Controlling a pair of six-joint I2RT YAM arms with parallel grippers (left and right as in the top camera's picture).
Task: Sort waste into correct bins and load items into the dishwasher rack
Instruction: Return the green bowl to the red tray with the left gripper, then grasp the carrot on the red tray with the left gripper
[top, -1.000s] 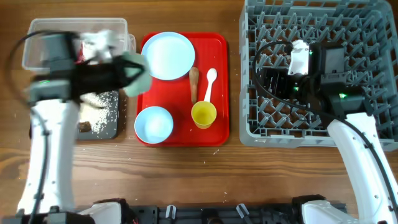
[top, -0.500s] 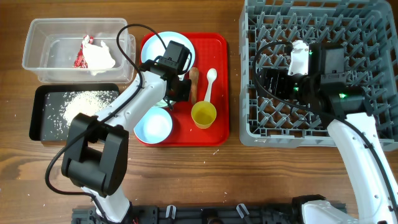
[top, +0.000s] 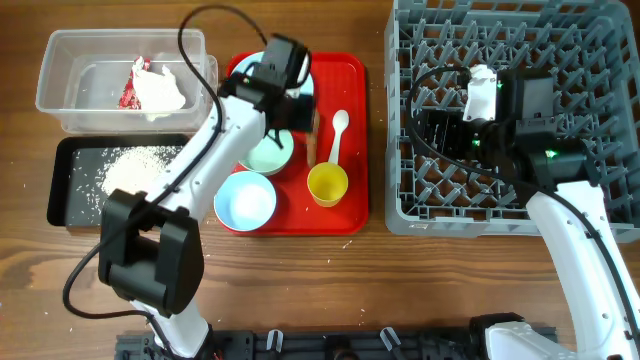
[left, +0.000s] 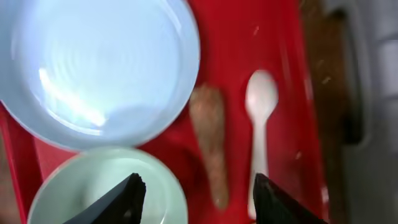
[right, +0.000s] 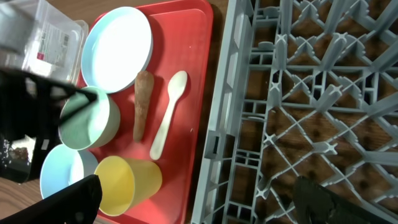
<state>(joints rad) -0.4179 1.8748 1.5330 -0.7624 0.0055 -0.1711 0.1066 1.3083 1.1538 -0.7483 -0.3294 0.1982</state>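
I should move my left gripper to the right in the overhead view next, off the green bowl, then go down and close it, because the brown food piece (top: 312, 135) (left: 208, 143) is below that spot.
My left gripper (top: 290, 100) (left: 202, 208) hangs open over the red tray (top: 350, 70), holding nothing. Its fingers straddle the brown food piece (left: 208, 143) (top: 312, 135); the left fingertip (left: 127, 199) is over a pale green bowl (left: 93, 190) (top: 268, 155). Around them lie the blue plate (left: 99, 68), the white spoon (left: 261, 124) (top: 339, 130), a blue bowl (top: 247, 200) and the yellow cup (top: 327, 184) (right: 127, 180). The wrapper (top: 150, 85) lies in the clear tub (top: 60, 95); rice (top: 130, 165) covers the black tray (top: 70, 205). My right gripper (top: 432, 135) (right: 199, 205) stands open over the rack (top: 590, 60) (right: 311, 93).
The red tray sits between the two bins on the left and the grey rack on the right. A few rice grains are scattered on the wooden table (top: 350, 280) in front. The left arm (top: 200, 160) stretches across the black tray's right end.
The left arm swung from the black tray to the red tray with the pale green bowl. The bowl now rests on the red tray and the left jaws have opened. Right arm unchanged.
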